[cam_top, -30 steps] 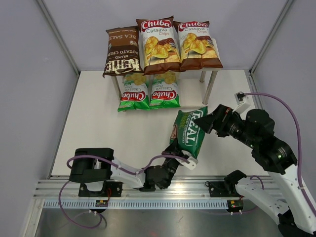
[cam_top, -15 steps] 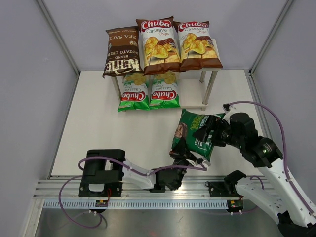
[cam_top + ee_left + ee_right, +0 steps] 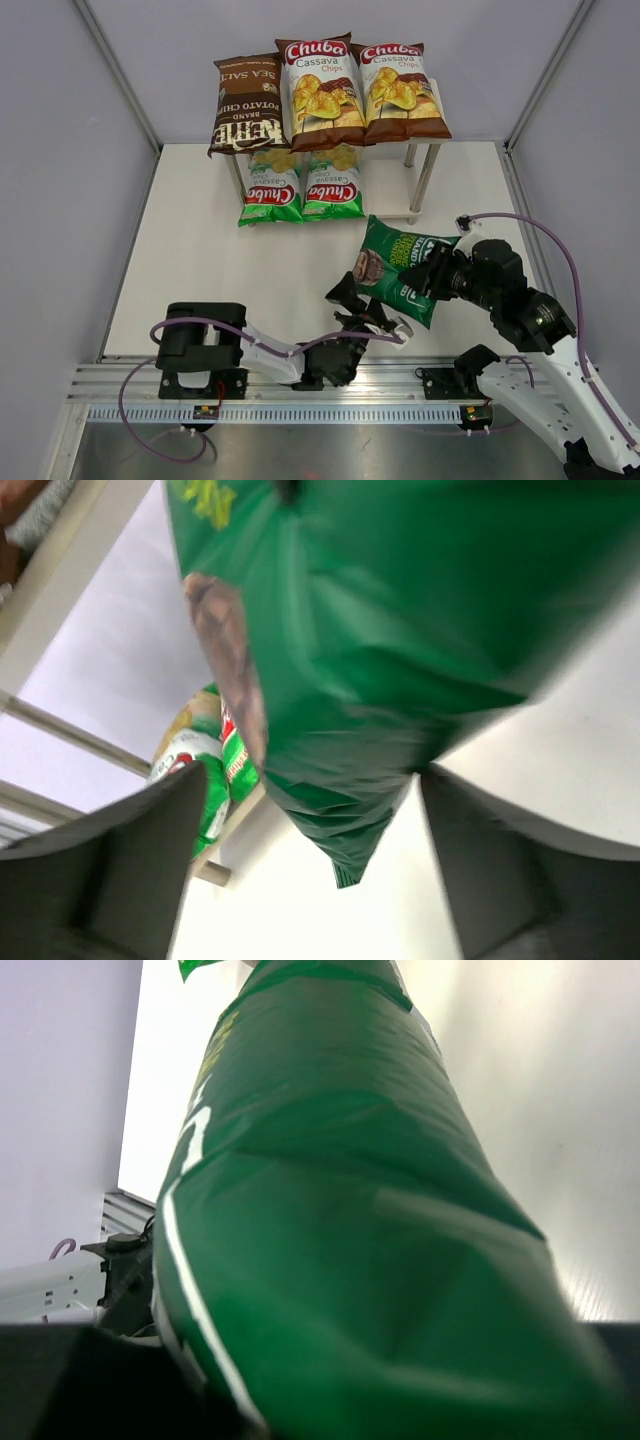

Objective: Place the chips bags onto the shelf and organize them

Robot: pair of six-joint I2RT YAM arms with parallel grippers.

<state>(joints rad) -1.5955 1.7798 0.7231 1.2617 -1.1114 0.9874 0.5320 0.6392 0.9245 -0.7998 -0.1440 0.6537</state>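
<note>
My right gripper turns to face the shelf next, moves outward and releases the REAL bag [image 3: 392, 268] there. This is because the shelf's bare lower board [image 3: 388, 190] shows beside the light green bags.
The dark green REAL chips bag [image 3: 392, 268] hangs tilted above the table in front of the shelf [image 3: 388, 190]. My right gripper [image 3: 437, 273] is shut on its right end, and the bag [image 3: 330, 1210] fills the right wrist view. My left gripper [image 3: 367, 308] stands open just below the bag's lower corner [image 3: 350, 850], which hangs between the spread fingers [image 3: 120, 870] without touching them. On the shelf's top board lie the dark brown Kettle bag [image 3: 243, 103] and two white-brown Chuba bags [image 3: 322, 90]. Two light green Chuba bags [image 3: 302, 185] lie on the lower board.
The shelf's metal legs [image 3: 424, 177] stand right of the light green bags, with bare lower board between them. Grey walls close in the table on the left, back and right. An aluminium rail [image 3: 300, 385] with the arm bases runs along the near edge.
My left gripper has let go of the dark green bag and opened. My right gripper moved in and closed on the bag's right end; the bag swung from upright to tilted.
</note>
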